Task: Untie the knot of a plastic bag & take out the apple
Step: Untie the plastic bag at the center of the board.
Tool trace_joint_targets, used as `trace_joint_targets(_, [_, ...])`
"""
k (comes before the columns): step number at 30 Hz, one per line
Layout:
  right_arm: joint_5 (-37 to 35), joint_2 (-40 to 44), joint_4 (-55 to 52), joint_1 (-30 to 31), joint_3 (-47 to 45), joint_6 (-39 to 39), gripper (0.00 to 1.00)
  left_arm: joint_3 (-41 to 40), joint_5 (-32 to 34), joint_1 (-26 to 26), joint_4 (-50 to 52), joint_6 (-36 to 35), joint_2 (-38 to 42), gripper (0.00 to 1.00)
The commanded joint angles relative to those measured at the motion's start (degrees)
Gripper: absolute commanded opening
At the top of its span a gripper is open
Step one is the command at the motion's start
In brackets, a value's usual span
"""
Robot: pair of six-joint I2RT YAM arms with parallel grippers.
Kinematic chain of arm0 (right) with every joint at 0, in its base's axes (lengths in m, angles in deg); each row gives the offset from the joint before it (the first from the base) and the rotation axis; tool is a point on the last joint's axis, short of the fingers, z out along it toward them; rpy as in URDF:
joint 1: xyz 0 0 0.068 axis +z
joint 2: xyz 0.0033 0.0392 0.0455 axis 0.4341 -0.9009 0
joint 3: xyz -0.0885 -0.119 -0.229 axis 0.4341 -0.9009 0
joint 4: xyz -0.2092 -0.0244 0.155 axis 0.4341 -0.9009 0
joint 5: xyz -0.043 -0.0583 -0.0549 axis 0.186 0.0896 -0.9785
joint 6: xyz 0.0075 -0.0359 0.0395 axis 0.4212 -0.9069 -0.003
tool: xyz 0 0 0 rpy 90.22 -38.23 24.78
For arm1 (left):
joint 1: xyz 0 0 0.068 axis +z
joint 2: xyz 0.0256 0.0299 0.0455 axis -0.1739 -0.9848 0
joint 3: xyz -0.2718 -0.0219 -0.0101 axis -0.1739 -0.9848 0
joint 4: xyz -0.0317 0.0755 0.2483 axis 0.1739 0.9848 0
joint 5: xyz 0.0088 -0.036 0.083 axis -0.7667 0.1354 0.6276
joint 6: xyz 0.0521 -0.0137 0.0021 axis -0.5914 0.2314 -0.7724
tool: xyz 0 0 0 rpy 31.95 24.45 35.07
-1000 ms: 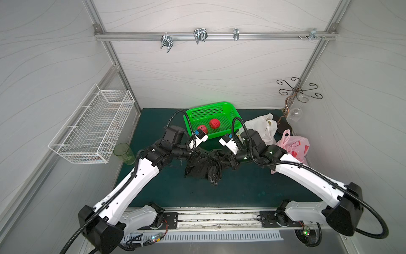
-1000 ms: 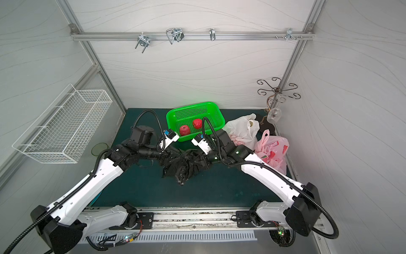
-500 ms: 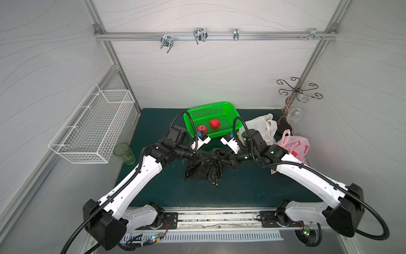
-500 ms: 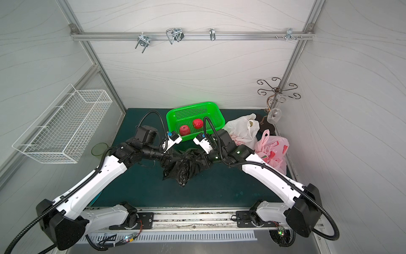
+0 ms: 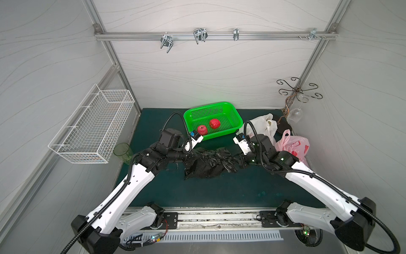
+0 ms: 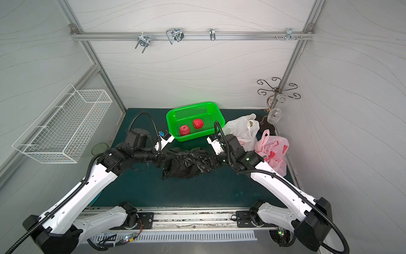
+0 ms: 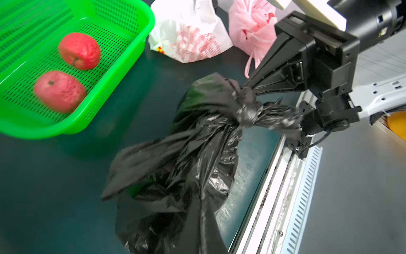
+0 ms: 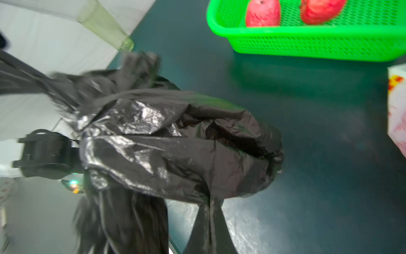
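Observation:
The robot's right gripper should pull back and away from the left gripper, over the open mat [image 5: 248,174], and then let go of the plastic, because the knot still looks tight.
A crumpled black plastic bag [image 5: 208,163] [image 6: 186,162] hangs stretched between my two grippers above the dark green mat. My left gripper [image 5: 189,158] [image 7: 201,198] is shut on a fold at the bag's left side. My right gripper [image 5: 236,159] [image 8: 212,200] is shut on plastic at the bag's right end. In the left wrist view the knot [image 7: 247,110] shows as a tight twisted bunch just below the right gripper's fingertips [image 7: 252,84]. Black plastic [image 8: 175,136] covers whatever the bag holds.
A green basket [image 5: 232,114] with two red fruits [image 5: 202,129] stands behind the bag. A white bag [image 5: 261,125] and a pink bag [image 5: 294,145] lie at the right. A green cup [image 5: 123,151] stands at the left edge, below a wire basket [image 5: 94,127].
My left gripper has closed on the bag's plastic. The bag, which sagged to a point between the arms, is now pulled out wider and flatter.

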Motion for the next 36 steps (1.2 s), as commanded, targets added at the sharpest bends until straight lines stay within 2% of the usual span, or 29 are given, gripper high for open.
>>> trace_joint_targets(1, [-2.2, 3.0, -2.4, -0.2, -3.1, 2.1, 0.00, -1.1, 5.3, -0.1, 2.8, 1.7, 2.1, 0.00])
trace_joint_targets(8, [-3.5, 7.8, -3.3, -0.2, -8.2, 4.1, 0.00, -3.2, 14.6, -0.1, 5.5, 6.3, 6.5, 0.00])
trace_joint_targets(16, [-7.6, 10.8, -5.7, -0.2, -8.7, 5.3, 0.00, -3.6, 24.7, -0.1, 8.3, 9.4, 10.3, 0.00])
trace_joint_targets(17, [-7.4, 11.0, -5.9, -0.3, -8.6, 5.2, 0.00, -3.3, 24.1, -0.1, 8.6, 9.6, 10.3, 0.00])
trace_joint_targets(18, [-6.9, 11.4, -5.9, -0.3, -8.5, 5.0, 0.07, -3.2, 21.4, -0.1, 8.6, 9.3, 10.3, 0.00])
trace_joint_targets(20, [-5.7, 12.7, -5.5, -0.1, -8.4, 4.0, 0.38, -3.2, 13.7, -0.1, 7.6, 8.2, 11.1, 0.30])
trace_joint_targets(23, [-5.1, 16.1, -5.7, 0.8, -7.5, 2.1, 0.53, -2.8, 8.7, -0.1, 5.5, 8.1, 13.0, 0.49])
trace_joint_targets(25, [-4.9, 18.7, -6.1, 1.8, -6.3, 0.9, 0.54, -1.7, 7.1, -0.1, 4.6, 7.6, 14.2, 0.53])
trace_joint_targets(29, [-4.0, 22.3, -5.5, 5.3, -3.7, -1.3, 0.53, 3.1, 2.5, -0.1, 3.8, 5.0, 13.8, 0.54])
trace_joint_targets(32, [-3.7, 19.9, -5.6, 8.5, -1.0, -3.0, 0.53, 6.7, -1.1, -0.1, 3.3, 4.1, 9.8, 0.50])
trace_joint_targets(36, [-7.0, 13.0, -7.0, 13.9, 3.2, -6.3, 0.53, 9.7, -7.8, -0.4, 3.6, -0.8, 2.9, 0.45])
